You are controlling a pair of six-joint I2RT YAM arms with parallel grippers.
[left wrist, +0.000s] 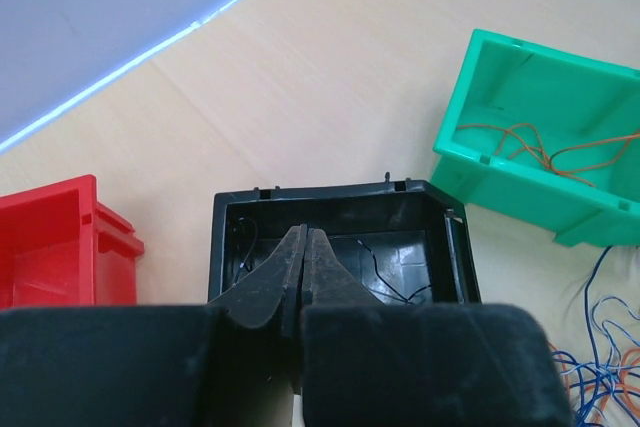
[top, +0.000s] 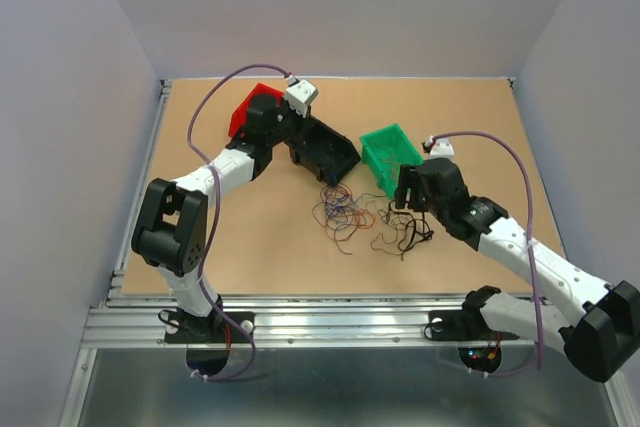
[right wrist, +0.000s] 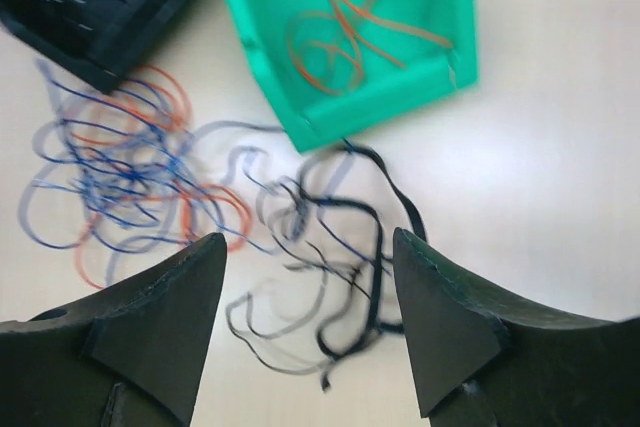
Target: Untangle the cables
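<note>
My right gripper comes down next, shifting toward the right in its wrist view, onto the thick black loop, where it runs free of the blue and orange tangle [top: 343,210].
The cables lie loose on the table between the two arms. A blue and orange tangle [top: 343,210] [right wrist: 130,167] is in the middle and black strands [top: 408,237] [right wrist: 378,257] curl to its right. My right gripper [top: 410,203] [right wrist: 310,247] hangs open just above the black strands, which show between its fingers without touching them. My left gripper [top: 313,120] [left wrist: 303,232] is shut with nothing visible in it, over the black bin [top: 350,155] [left wrist: 330,199], which holds a few thin black wires. Blue strands [left wrist: 600,347] show at the left wrist view's lower right.
A green bin [top: 390,157] [left wrist: 540,147] [right wrist: 420,77] with orange wires inside stands just beyond the right gripper. A red bin [top: 245,107] [left wrist: 50,247] sits behind the left arm. Walls enclose the table on three sides.
</note>
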